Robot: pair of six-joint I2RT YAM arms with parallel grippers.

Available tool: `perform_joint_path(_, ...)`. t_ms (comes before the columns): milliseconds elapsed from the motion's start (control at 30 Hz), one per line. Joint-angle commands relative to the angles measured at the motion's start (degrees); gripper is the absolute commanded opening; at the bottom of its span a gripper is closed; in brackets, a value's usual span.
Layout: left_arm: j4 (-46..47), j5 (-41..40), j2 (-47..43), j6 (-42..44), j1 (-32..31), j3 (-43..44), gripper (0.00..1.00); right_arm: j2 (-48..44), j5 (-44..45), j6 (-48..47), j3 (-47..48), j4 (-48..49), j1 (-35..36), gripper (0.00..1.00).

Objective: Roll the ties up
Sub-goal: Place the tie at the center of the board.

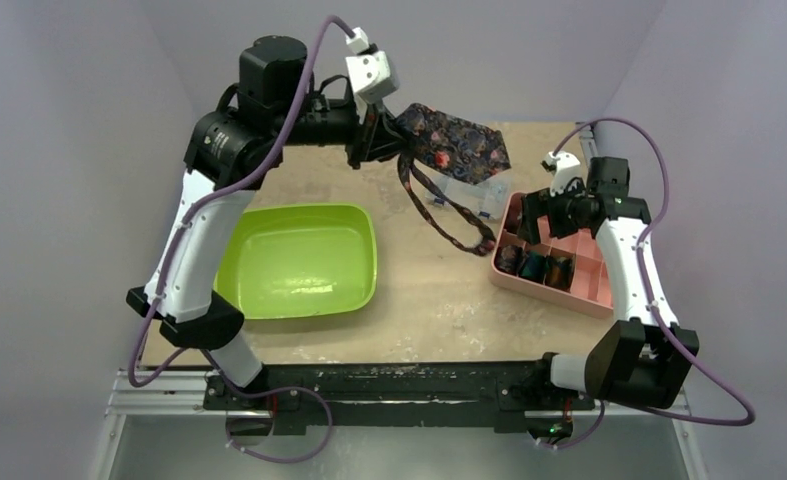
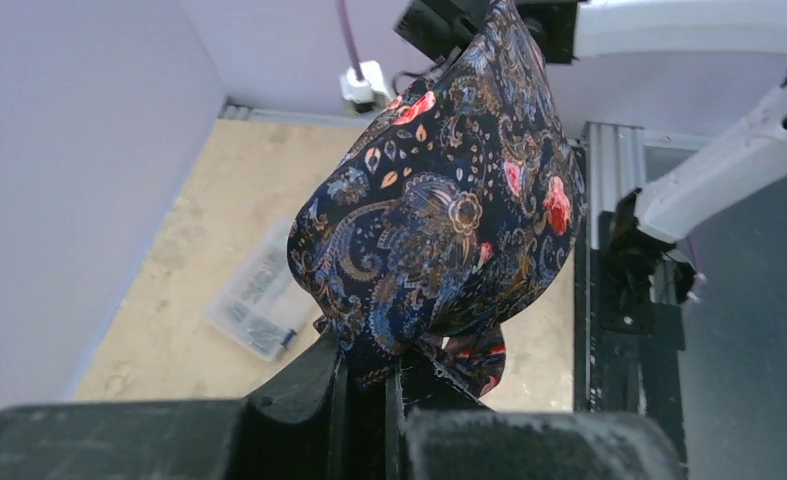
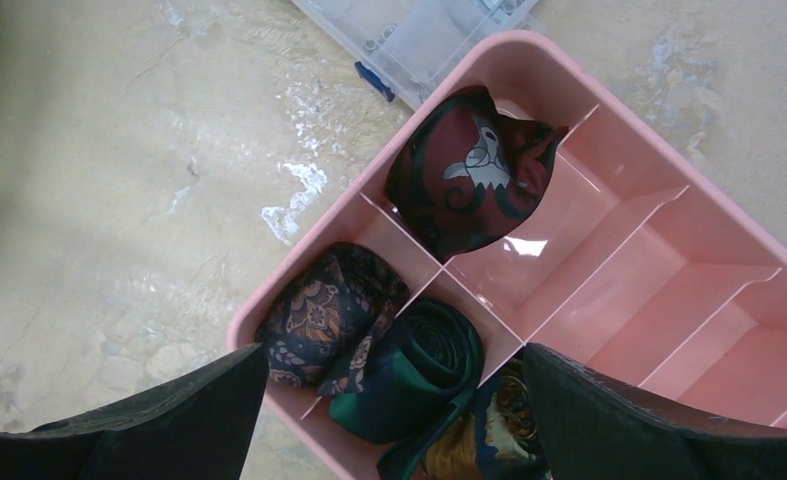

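My left gripper needs to bring the tie back and down first, to release it on clear tabletop between the bin and the tray.
My left gripper [image 1: 374, 140] is shut on a dark paisley tie with red-pink flowers [image 1: 459, 140] and holds it up above the back of the table. The tie's narrow end hangs down in a loop to the table. In the left wrist view the tie [image 2: 439, 220] bunches out from between my closed fingers, where the gripper [image 2: 369, 375] pinches it. My right gripper [image 1: 531, 222] is open and empty above the pink divided tray [image 1: 589, 285]. In the right wrist view, the gripper [image 3: 394, 360] hovers over rolled ties: a maroon one [image 3: 469, 175], a dark paisley one [image 3: 319, 315], a teal one [image 3: 419, 370].
A lime green bin [image 1: 299, 260] sits at the left of the table. A clear plastic box of small parts [image 1: 469, 195] lies behind the tray, under the hanging tie. The tray's right compartments [image 3: 669, 290] hold nothing. Walls close in on the left, back and right.
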Motion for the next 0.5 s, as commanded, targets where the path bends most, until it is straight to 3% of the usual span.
perform_joint_path(0,2.77,0.09,-2.73,-0.65,-4.36,-12.98,0.0,-0.76,0.14,2.63,3.33,1.07,-1.84,0.99)
perform_joint_path(133,6.75,-5.22,-7.28,7.57,-8.74,-37.98,0.0,-0.69,-0.55,0.01,4.97,-3.2,-3.77,0.99)
perform_joint_path(267,10.25,-9.93,-7.02,11.41,-10.75,-52.16,0.0,-2.8,0.15,-8.53,4.02,-9.65,-4.19,0.99)
perform_joint_path(300,10.43,-10.75,-6.39,12.17,-10.95,-54.18,0.04,-3.79,0.33,-11.19,3.38,-11.36,-4.2,0.99)
perform_joint_path(333,10.25,-11.47,-5.7,12.89,-10.96,-55.64,0.13,-4.69,0.63,-14.66,3.1,-13.62,-4.13,0.98)
perform_joint_path(400,5.46,-12.08,-4.22,15.08,-10.91,-55.6,0.46,-6.79,3.06,-19.51,3.1,-18.57,-4.05,0.97)
perform_joint_path(467,1.32,-10.62,-4.92,14.93,-9.26,-54.98,0.92,-8.52,4.77,-24.55,3.63,-24.18,-3.87,0.95)
